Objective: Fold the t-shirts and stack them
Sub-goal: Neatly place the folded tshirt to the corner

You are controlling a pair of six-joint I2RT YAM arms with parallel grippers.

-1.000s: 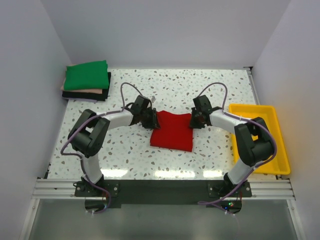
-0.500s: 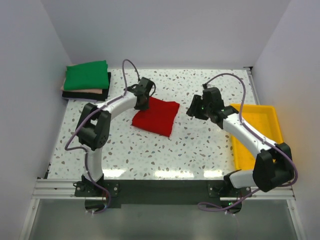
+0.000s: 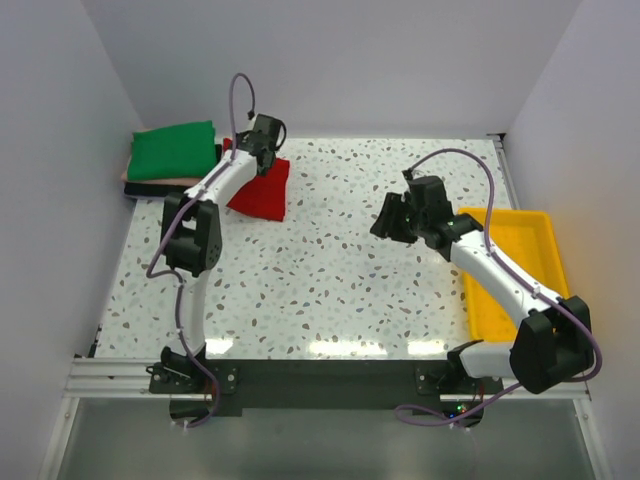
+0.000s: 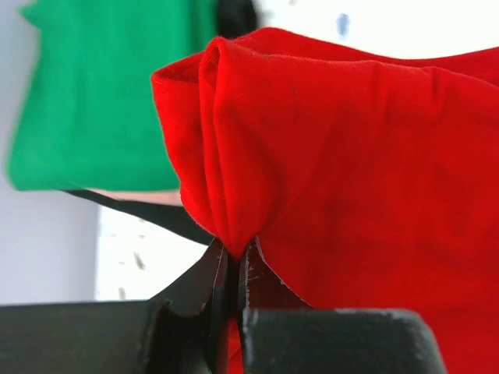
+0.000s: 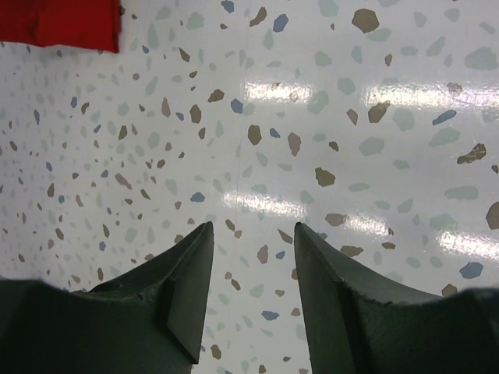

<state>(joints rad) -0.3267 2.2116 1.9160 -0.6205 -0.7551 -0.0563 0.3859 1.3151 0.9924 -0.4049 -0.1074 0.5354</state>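
Note:
The robot will next lift its left gripper, then move it to the left in the top view over the green t-shirt (image 3: pixel 172 150) (image 4: pixel 101 93) and let go, because the red t-shirt hangs beside the stack.
The folded red t-shirt (image 3: pixel 262 188) hangs from my left gripper (image 3: pixel 262 152) at the back left, next to the stack. In the left wrist view the left gripper (image 4: pixel 232 251) is shut on a bunched edge of the red t-shirt (image 4: pixel 351 156). The stack has a green t-shirt (image 3: pixel 172 150) on top, over a pale pink one (image 3: pixel 165 185) and a black one (image 3: pixel 170 194); the green t-shirt (image 4: pixel 101 93) also shows in the left wrist view. My right gripper (image 3: pixel 385 222) is open and empty over the table, and the right wrist view shows the right gripper (image 5: pixel 252 234) above bare speckled surface.
A yellow plastic tray (image 3: pixel 515 275) stands at the right edge beside my right arm. The speckled table (image 3: pixel 330 290) is walled in white on three sides. A corner of red cloth (image 5: pixel 62 23) shows at the top left of the right wrist view.
My left gripper has carried the red t-shirt from the table's middle to the back left, beside the stack. My right gripper let go of it and has risen.

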